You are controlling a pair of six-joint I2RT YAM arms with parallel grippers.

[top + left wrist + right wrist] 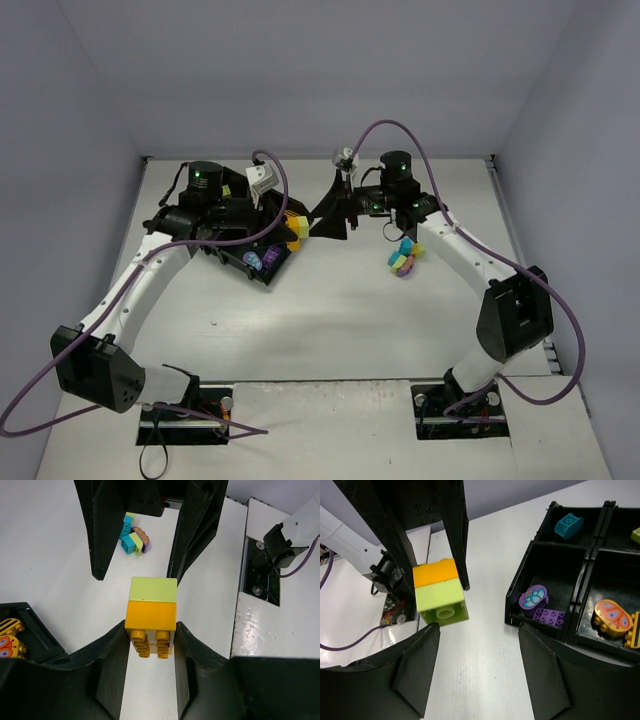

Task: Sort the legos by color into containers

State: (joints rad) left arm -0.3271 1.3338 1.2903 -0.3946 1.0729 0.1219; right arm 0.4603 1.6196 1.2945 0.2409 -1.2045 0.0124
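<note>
My left gripper should hold the orange brick still next, while my right gripper pulls the green brick off it. Then my left gripper should move outward and down to release the orange brick in the orange butterfly's container (15, 636), by its color.
My left gripper (150, 627) is shut on an orange-yellow brick (150, 621) that has a lime green brick (153, 589) stuck to its far end. The pair hangs above the table just right of the black tray (262, 272). My right gripper (477, 630) is open and faces this pair (439, 594); the green end sits just beyond its left fingertip, without touching it. In the top view both grippers meet near the orange brick (296, 228). The tray's containers (519, 605) hold a teal piece (568, 524), purple pieces (534, 598) and an orange butterfly piece (613, 616).
A small pile of loose legos (404, 258), teal, lime, purple and orange, lies on the table under the right forearm and shows again as legos (134, 537) in the left wrist view. The right arm's base plate (260, 575) lies at the front right.
</note>
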